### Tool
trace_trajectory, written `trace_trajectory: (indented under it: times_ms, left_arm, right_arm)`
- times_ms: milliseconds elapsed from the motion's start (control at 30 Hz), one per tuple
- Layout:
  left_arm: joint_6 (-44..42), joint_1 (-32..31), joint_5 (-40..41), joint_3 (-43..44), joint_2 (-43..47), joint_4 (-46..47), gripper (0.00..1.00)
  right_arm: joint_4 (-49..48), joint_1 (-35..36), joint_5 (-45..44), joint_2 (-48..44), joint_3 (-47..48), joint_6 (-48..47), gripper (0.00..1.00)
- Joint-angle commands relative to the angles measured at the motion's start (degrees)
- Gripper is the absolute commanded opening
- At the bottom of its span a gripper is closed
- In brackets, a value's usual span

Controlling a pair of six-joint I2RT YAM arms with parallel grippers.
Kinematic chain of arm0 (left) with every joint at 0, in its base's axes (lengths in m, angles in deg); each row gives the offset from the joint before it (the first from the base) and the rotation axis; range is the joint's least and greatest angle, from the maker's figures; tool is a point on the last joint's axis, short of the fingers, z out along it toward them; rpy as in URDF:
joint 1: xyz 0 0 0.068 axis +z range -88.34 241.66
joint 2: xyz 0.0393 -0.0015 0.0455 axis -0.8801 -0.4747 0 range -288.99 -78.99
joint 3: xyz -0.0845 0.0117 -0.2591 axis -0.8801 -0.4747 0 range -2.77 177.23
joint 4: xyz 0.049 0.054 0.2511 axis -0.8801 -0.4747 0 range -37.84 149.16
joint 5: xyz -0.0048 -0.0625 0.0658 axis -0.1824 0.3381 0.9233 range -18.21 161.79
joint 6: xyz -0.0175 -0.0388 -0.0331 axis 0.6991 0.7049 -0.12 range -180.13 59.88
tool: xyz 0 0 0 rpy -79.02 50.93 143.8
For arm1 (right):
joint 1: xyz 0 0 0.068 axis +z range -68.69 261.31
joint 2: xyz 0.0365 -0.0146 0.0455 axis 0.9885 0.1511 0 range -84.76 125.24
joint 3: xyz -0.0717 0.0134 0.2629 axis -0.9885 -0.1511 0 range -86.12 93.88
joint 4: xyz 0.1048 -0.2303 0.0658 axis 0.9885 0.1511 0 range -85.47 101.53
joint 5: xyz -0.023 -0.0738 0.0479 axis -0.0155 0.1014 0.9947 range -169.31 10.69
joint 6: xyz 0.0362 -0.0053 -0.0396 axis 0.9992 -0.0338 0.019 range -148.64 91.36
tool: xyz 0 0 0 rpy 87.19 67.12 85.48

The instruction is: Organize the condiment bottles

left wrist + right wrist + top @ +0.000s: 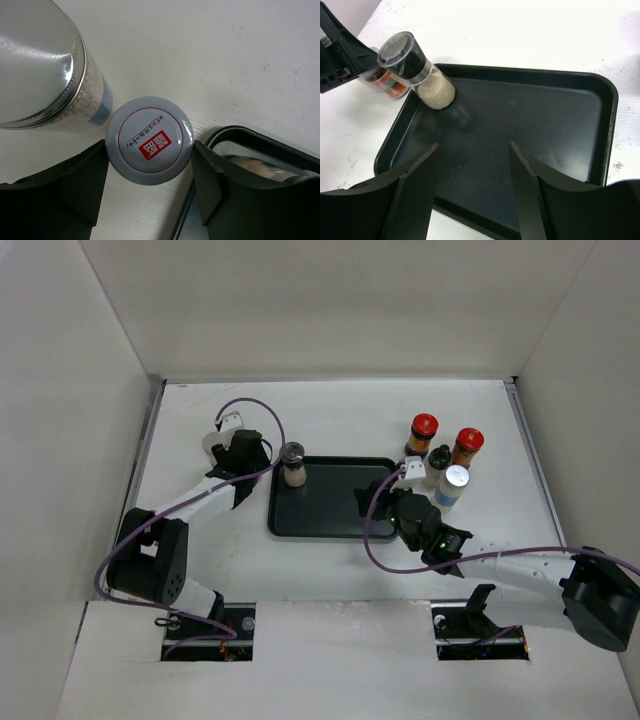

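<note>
My left gripper raises the white-capped jar next and moves it back over the tray's rim, then lowers it into the tray's near corner (286, 521).
My left gripper (150, 150) is shut on a white-capped, red-labelled jar (150, 141); both fingertips touch the cap's sides. The jar stands on the table just left of the black tray (330, 525). A taller silver-lidded jar (37, 60) stands beside it. A beige-filled jar (293, 465) stands in the tray's far left corner, also in the right wrist view (420, 75). My right gripper (474, 150) is open and empty, well above the tray's right part (380, 498). Two red-capped brown bottles (424, 430) (467, 445), a black-capped one (438, 460) and a white-capped one (453, 484) stand right of the tray.
The tray rim (250, 137) lies right under my left gripper's right finger. White walls enclose the table on three sides. In the right wrist view the red-labelled jar (387, 85) and my left gripper (340, 55) sit just outside the tray's corner.
</note>
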Motion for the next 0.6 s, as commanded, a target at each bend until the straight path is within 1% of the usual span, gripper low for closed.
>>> trace_trajectory:
  times_ms: [0, 133, 200, 267, 367, 467, 567]
  left_arm:
    - [0.0, 0.2, 0.7, 2.3, 1.2, 3.7, 0.53]
    - [-0.1, -0.8, 0.8, 1.3, 3.9, 3.3, 0.41]
    - [-0.1, -1.8, 1.7, -0.9, 7.1, 3.3, 0.38]
    - [0.3, -2.8, 3.2, -3.7, 11.3, 2.2, 0.36]
    - [0.6, -5.4, 5.2, -6.7, 17.8, -1.9, 0.35]
    - [0.9, -9.9, 8.4, -8.6, 24.8, -5.7, 0.34]
    - [1.3, -15.7, 10.6, -8.4, 30.1, -9.4, 0.34]
  right_arm:
    - [-3.9, -0.3, 0.7, -1.3, 0.2, -0.2, 0.63]
    - [-4.5, -0.3, 0.7, -1.2, 0.0, -0.5, 0.63]
    - [-4.1, -0.1, 0.5, -1.6, 0.2, -0.8, 0.63]
    - [-4.5, 0.0, 0.3, -2.4, -0.3, -1.0, 0.63]
    - [-4.3, 0.0, 0.6, -2.3, -0.4, -0.6, 0.63]
    - [-4.6, 0.0, 0.3, -2.0, -0.2, -1.0, 0.63]
    - [-4.6, 0.0, 0.5, -1.4, -0.2, -0.5, 0.63]
